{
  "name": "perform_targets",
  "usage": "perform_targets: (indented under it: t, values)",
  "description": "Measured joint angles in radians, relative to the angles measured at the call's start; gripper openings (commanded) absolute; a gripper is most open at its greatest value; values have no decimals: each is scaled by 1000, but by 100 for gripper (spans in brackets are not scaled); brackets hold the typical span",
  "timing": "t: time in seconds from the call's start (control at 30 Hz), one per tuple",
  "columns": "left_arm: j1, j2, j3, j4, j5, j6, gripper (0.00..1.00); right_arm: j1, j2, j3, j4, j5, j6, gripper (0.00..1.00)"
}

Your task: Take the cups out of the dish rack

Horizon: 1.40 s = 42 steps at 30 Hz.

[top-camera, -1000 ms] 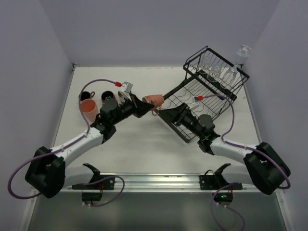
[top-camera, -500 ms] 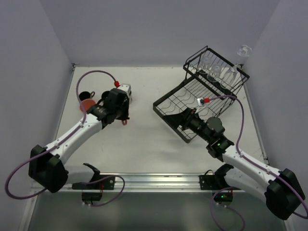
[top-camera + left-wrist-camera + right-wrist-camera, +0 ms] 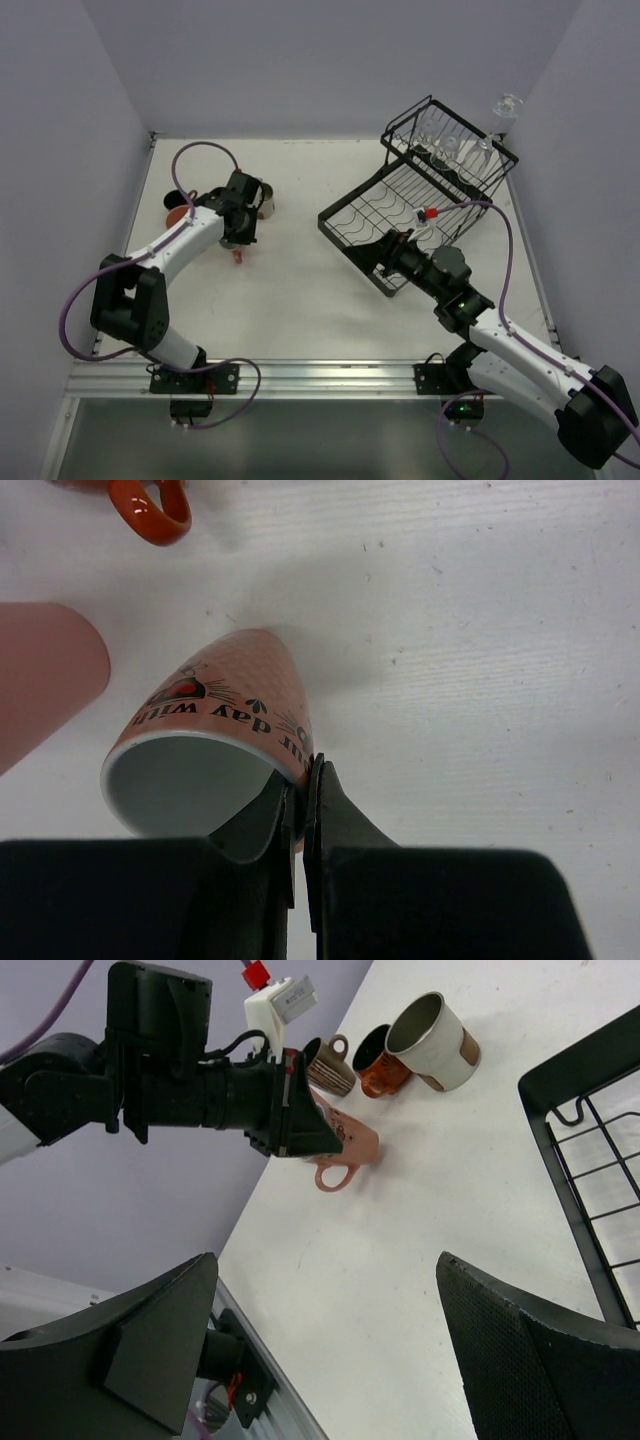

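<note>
My left gripper lowers the small pink mug onto the bare tabletop beside the pink tumbler next and releases the mug's rim, since that spot is just below.
My left gripper is shut on the rim of the small pink mug, one finger inside and one outside. The mug is nearly upright, low over the white table, handle to the front. From above, the left gripper hides most of it. Just beyond it are an orange-red mug, a dark brown mug and a cream cup. A pink tumbler lies close on the left. My right gripper is open and empty, by the near corner of the black dish rack. Clear glasses stand in its raised basket.
A stemmed glass sticks up at the rack's far right corner. The rack's black edge is close on the right of my right gripper. Purple-grey walls enclose the table on three sides, and a metal rail runs along its near edge.
The right gripper opened wider and drew back a little from the pink mug. The left arm carried the mug left, down beside the other cups.
</note>
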Motion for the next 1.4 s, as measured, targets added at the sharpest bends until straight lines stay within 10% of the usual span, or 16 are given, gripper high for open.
perform_targets:
  t: [0.27,0.53,0.87,1.07,1.4]
  values:
    - [45,86,37,-3,13,34,2,0,1,0,-29,0,-11,93]
    - [48,99,59,-3,1,57,57,0,21,0,-38,0,-12,93]
    - [48,75,70,-3,-43,59,82,0,30,44,-79,18,-35,94]
    - [40,-87,118,15,4,51,100,8,30,101,-148,27,-67,94]
    - [6,-589,55,332,238,-3,100,24,-18,375,-408,110,-200,92]
